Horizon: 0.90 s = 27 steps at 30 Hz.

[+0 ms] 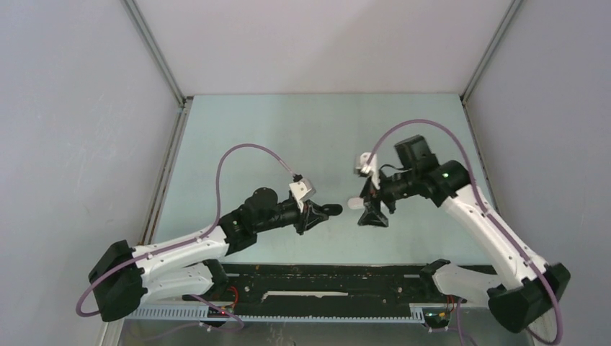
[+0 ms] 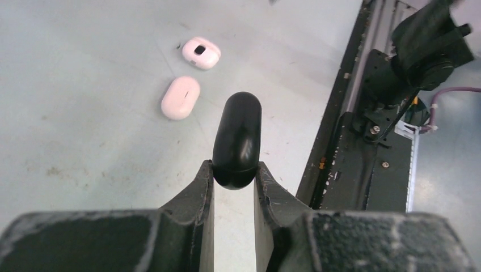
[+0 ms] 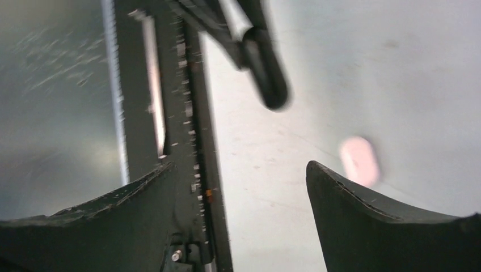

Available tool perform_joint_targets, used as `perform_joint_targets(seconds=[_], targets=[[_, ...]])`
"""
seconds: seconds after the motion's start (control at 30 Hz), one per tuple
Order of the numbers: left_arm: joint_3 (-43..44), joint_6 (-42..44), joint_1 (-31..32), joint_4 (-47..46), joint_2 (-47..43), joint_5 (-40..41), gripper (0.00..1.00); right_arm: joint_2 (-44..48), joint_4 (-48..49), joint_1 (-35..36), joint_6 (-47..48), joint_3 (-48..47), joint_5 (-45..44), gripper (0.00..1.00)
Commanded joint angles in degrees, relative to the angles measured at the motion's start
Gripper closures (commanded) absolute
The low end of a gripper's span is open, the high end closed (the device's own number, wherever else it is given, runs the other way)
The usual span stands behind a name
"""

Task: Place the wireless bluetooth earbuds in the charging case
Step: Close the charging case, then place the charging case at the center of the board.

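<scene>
The black case (image 2: 237, 136) still hangs above the table, so my left gripper should next lower onto the bare tabletop (image 2: 156, 152) beside the plain white case and release it.
My left gripper (image 2: 234, 170) is shut on one end of a black pill-shaped charging case (image 2: 237, 136), which is held well above the table. From above, the case (image 1: 331, 209) sticks out of the left gripper (image 1: 317, 213) towards the right gripper (image 1: 374, 216). My right gripper (image 3: 239, 165) stands open and empty, a short way from the case (image 3: 266, 73); that view is blurred. The wireless bluetooth earbuds are out of view.
Two white oval cases lie on the table beyond the black one: the nearer case (image 2: 180, 97) is plain, the farther case (image 2: 201, 52) has a dark mark on top. One white case (image 1: 354, 204) shows beside the right gripper. A black rail (image 1: 324, 281) runs along the near edge.
</scene>
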<state>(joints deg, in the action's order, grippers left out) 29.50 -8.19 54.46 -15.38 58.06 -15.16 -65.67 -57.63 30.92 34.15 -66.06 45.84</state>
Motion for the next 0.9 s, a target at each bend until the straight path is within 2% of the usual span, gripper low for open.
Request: perform_joint_targets(seconds=[0.0, 0.03, 0.07, 0.1, 0.17, 0.23, 0.33, 0.53, 0.6, 0.7, 0.8, 0.87], targets=[[2.0, -4.9, -0.8, -0.9, 3.5, 4.5, 0.99, 4.1, 9.3, -13.0, -7.0, 5.6, -4.5, 0.14], [2.3, -6.7, -1.0, -0.8, 5.1, 6.1, 0.99, 4.8, 14.0, -19.8, -9.3, 8.2, -2.9, 0.12], [2.6, -8.7, -1.4, -1.0, 6.8, 6.7, 0.99, 5.3, 18.8, -25.1, -12.2, 11.1, -1.1, 0.05], [3.0, -10.9, -1.7, -1.2, 8.7, 7.4, 0.98, 5.3, 23.5, -29.3, -15.3, 13.5, -0.4, 0.01], [4.8, -15.8, -2.5, -0.3, 12.5, 8.6, 0.98, 4.3, 31.4, -37.6, -21.9, 16.6, -1.8, 0.0], [5.9, -20.9, -3.7, -0.8, 15.7, 8.1, 0.97, 2.3, 31.6, -42.9, -25.4, 15.1, -2.5, 0.0], [5.9, -28.7, -5.4, -5.3, 20.6, 5.6, 0.93, 1.3, 29.1, -48.5, -25.3, 13.7, -1.3, 0.0], [8.8, -38.4, -8.6, -11.0, 33.8, -2.0, 0.83, -0.2, 25.9, -53.3, -23.5, 14.2, 4.6, 0.0], [9.5, -40.2, -9.5, -11.3, 36.3, -3.6, 0.76, -0.7, 25.7, -53.8, -23.2, 14.2, 5.5, 0.0], [10.2, -40.4, -10.6, -7.7, 36.9, -3.8, 0.68, -0.2, 26.6, -53.6, -23.8, 14.2, 5.1, 0.0], [11.4, -37.8, -11.6, 1.3, 35.1, -2.1, 0.61, 1.3, 27.6, -53.0, -23.6, 14.2, 2.8, 0.0], [12.8, -34.6, -12.4, 8.9, 33.7, -0.5, 0.48, 2.8, 28.0, -52.2, -23.9, 14.2, 0.5, 0.0]])
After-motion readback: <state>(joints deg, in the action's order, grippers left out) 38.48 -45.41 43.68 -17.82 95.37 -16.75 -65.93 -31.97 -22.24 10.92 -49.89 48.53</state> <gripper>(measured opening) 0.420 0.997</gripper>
